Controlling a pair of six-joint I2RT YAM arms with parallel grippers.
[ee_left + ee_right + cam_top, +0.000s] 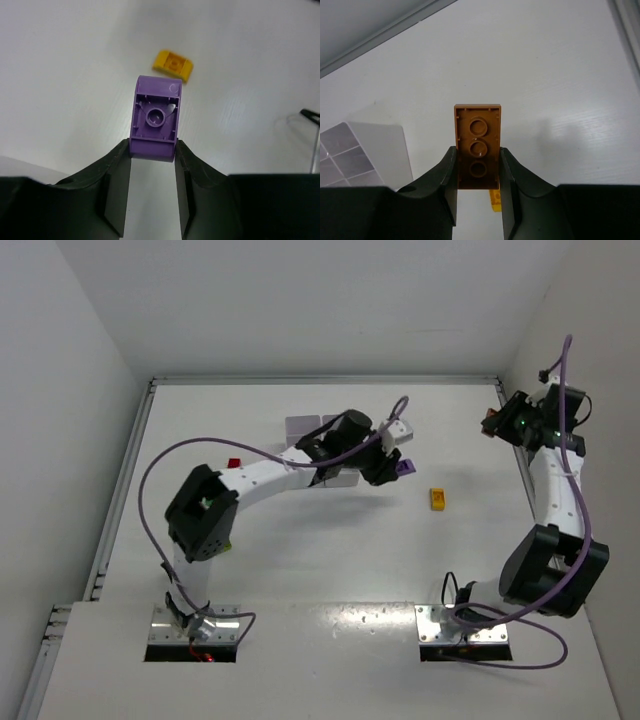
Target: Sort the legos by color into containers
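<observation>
The white tray's far part [328, 421] is below on the left in the top view, so my left gripper will next move outward to that side and down.
My left gripper [152, 150] is shut on a purple lego [152, 117], pinched by its near end with the hollow underside facing the camera. From above, that purple lego [404, 468] hangs just right of the white tray [298, 426], most of which is hidden under the left arm. A yellow lego [438, 499] lies on the table beyond it and shows again as the yellow lego [173, 65]. My right gripper [478, 160] is shut on an orange-brown lego [478, 145], held high at the far right [489, 423].
A small red lego [234, 462] lies on the table just beyond the left arm. The tray's corner [360, 150] shows at the lower left of the right wrist view. Raised rails border the table at the left, back and right.
</observation>
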